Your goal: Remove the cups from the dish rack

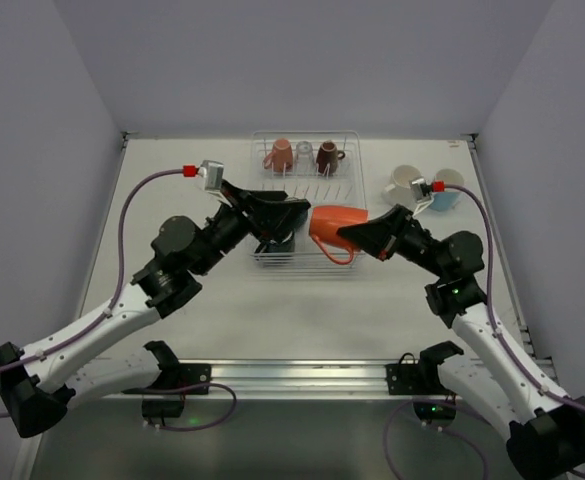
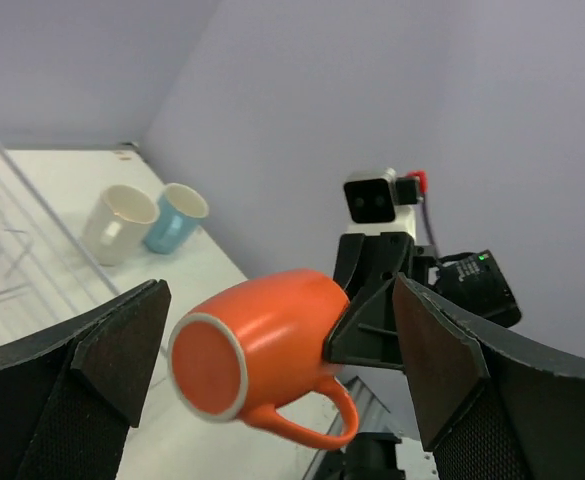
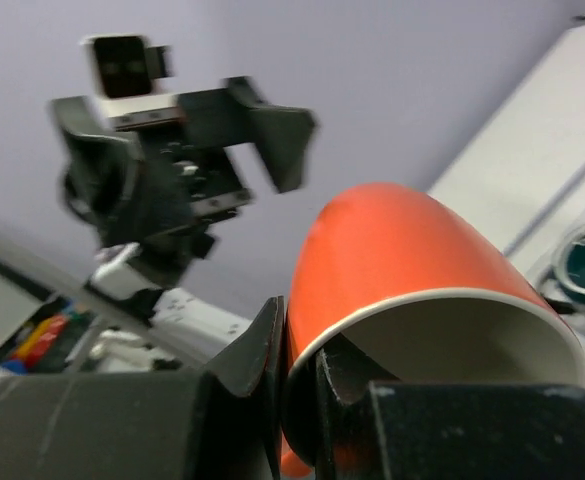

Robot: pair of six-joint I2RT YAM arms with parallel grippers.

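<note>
Next, my right gripper swings clear of the rack (image 1: 354,150), turns the tilted cup upright, lowers and releases it, since open tabletop by the cream-white cup lies below.
The white wire dish rack (image 1: 354,150) stands mid-table. A salmon pink cup (image 1: 280,155), a clear glass (image 1: 304,157) and a dark brown cup (image 1: 327,157) sit at its far end. My right gripper (image 1: 358,236) is shut on the rim of the orange cup (image 1: 332,226) and holds it tilted above the rack's right edge, one finger inside the rim and one outside (image 3: 300,340). My left gripper (image 1: 284,212) is open over the rack, facing the orange cup (image 2: 262,350) without touching it. A dark green cup (image 3: 584,262) shows below.
A cream-white cup (image 1: 404,184) and a light blue cup (image 1: 448,187) stand side by side on the table right of the rack, near the right wall. They also show in the left wrist view, cream (image 2: 120,222) and blue (image 2: 175,216). Rack wires (image 2: 17,232) cross its left side.
</note>
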